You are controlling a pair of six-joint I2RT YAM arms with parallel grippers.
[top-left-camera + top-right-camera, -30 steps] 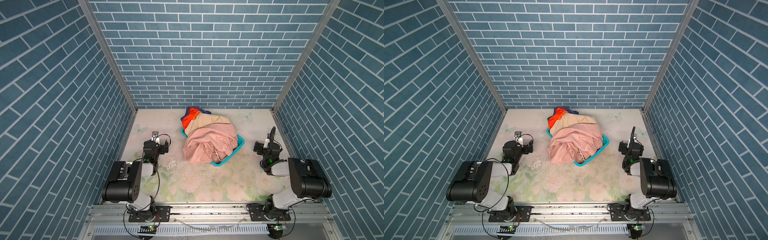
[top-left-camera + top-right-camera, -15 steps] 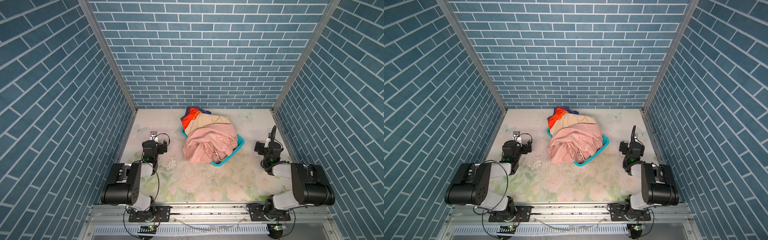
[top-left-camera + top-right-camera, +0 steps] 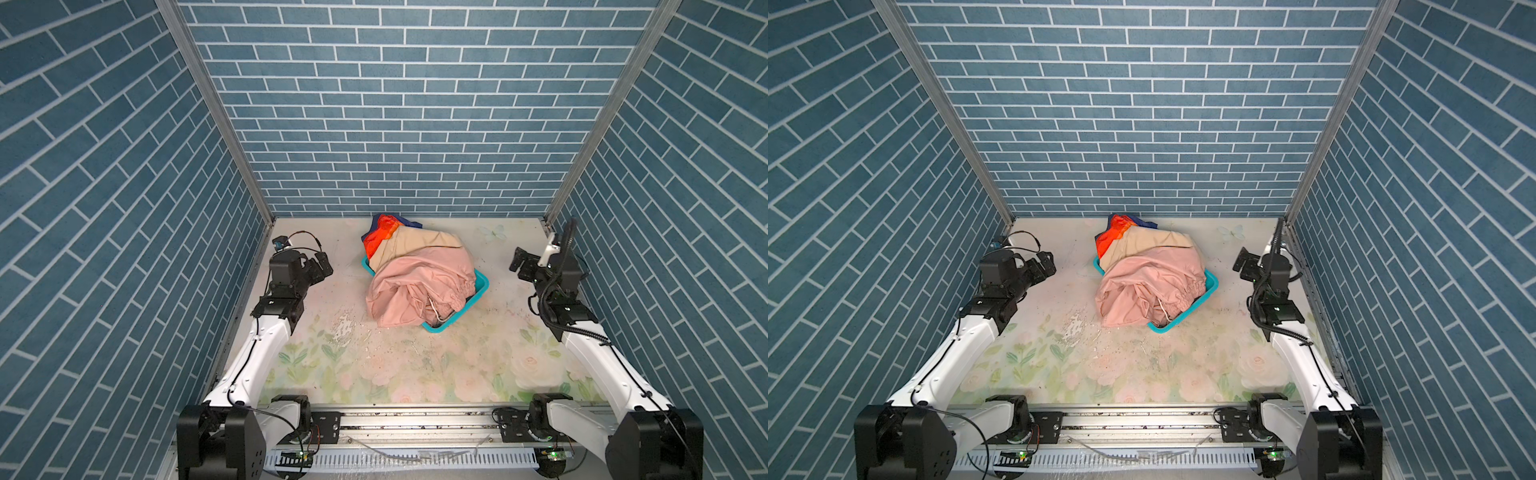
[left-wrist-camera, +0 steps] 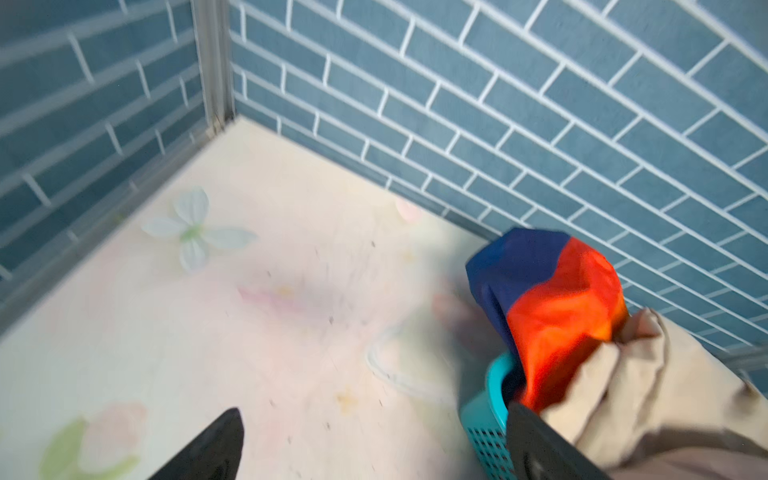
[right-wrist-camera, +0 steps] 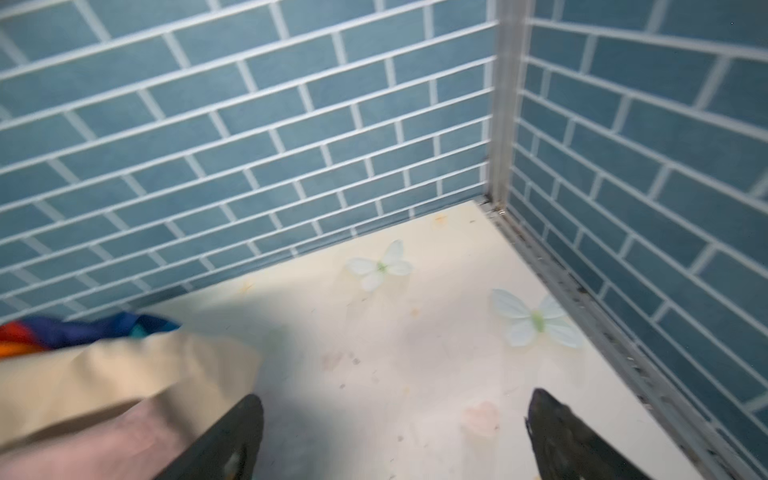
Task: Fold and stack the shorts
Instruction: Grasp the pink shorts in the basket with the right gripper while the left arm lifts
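The right gripper moves back and down across the basket's front to the pale pink shorts' overhanging part [image 3: 388, 313] next, since it spills beyond the teal rim.
Three shorts are heaped in a teal basket [image 3: 482, 286] at mid-table. The pale pink shorts [image 3: 419, 286] lie on top and spill over its front. The beige shorts [image 3: 415, 245] sit behind them, with the rainbow-striped shorts [image 3: 380, 237] at the back. My left gripper [image 3: 322, 266] hovers open to the left of the heap, apart from it. The left wrist view shows the left gripper [image 4: 374, 409] holding nothing, with the basket [image 4: 486, 411] by one finger. My right gripper [image 3: 519, 264] stands open to the right. The right wrist view shows the right gripper [image 5: 397, 395] over bare table beside the beige shorts [image 5: 116, 374].
Blue brick walls [image 3: 399, 124] close in the floral table [image 3: 415, 365] on three sides, with metal corner posts [image 3: 216, 112]. A worn white patch [image 3: 345, 328] marks the table in front of the basket. The arm bases sit on a rail [image 3: 415, 419] at the near edge.
Both arms have unfolded from their tucked pose, lifting the grippers higher above the table. Both grippers stay open; the heap has not moved.
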